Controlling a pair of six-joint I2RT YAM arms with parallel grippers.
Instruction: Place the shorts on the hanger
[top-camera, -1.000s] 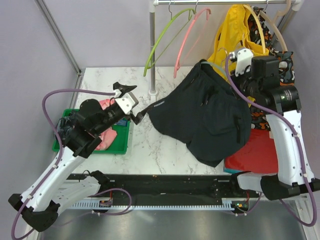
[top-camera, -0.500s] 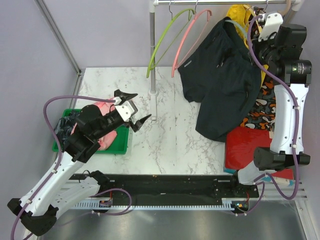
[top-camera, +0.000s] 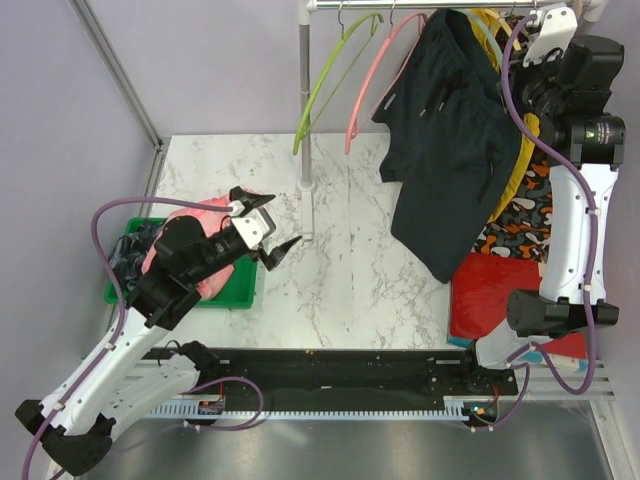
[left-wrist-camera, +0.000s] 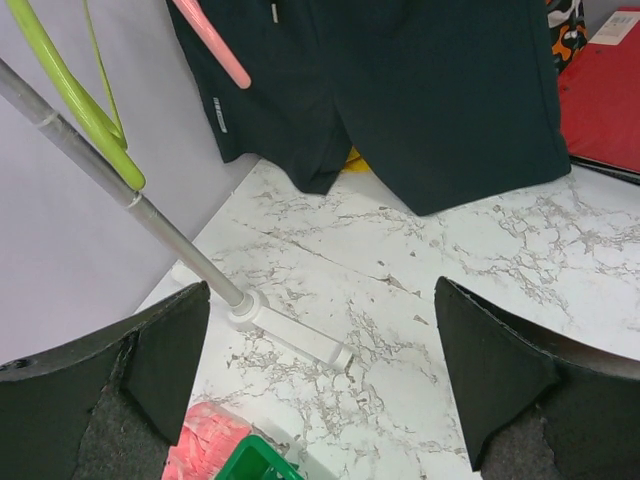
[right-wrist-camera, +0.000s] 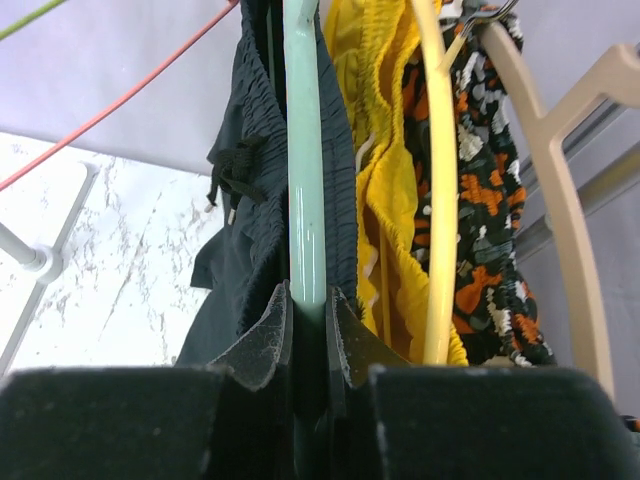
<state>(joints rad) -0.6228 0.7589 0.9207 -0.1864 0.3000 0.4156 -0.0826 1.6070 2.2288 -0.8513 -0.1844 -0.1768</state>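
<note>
The robot's right gripper should go down slightly and outward and open, because black fabric hangs over both sides of the mint-green hanger by the rail (top-camera: 501, 72) (right-wrist-camera: 309, 290).
The black shorts (top-camera: 450, 130) hang draped over the pale teal hanger (right-wrist-camera: 303, 150) up by the rail at the back right, with one leg reaching down to the table. My right gripper (right-wrist-camera: 308, 295) is shut on the hanger's bar from above and in front, black fabric on both sides of it. My left gripper (top-camera: 268, 218) stands open above the marble table (top-camera: 350, 290), left of the shorts, with nothing between its fingers. In the left wrist view the shorts (left-wrist-camera: 440, 100) hang ahead of that gripper (left-wrist-camera: 320, 290), well apart from it.
A lime green hanger (top-camera: 325, 80) and a pink hanger (top-camera: 375, 80) hang on the rail left of the shorts. The stand's post (top-camera: 305, 100) and foot (left-wrist-camera: 290, 330) lie by my left gripper. Yellow shorts (right-wrist-camera: 385, 150) and an orange-black garment (right-wrist-camera: 480, 180) hang right. Green bin (top-camera: 235, 290) left, red board (top-camera: 500, 295) right.
My right arm has lifted the hanger with the shorts off the table, up and back to the rail. The left gripper stayed open and drifted slightly toward the near side.
</note>
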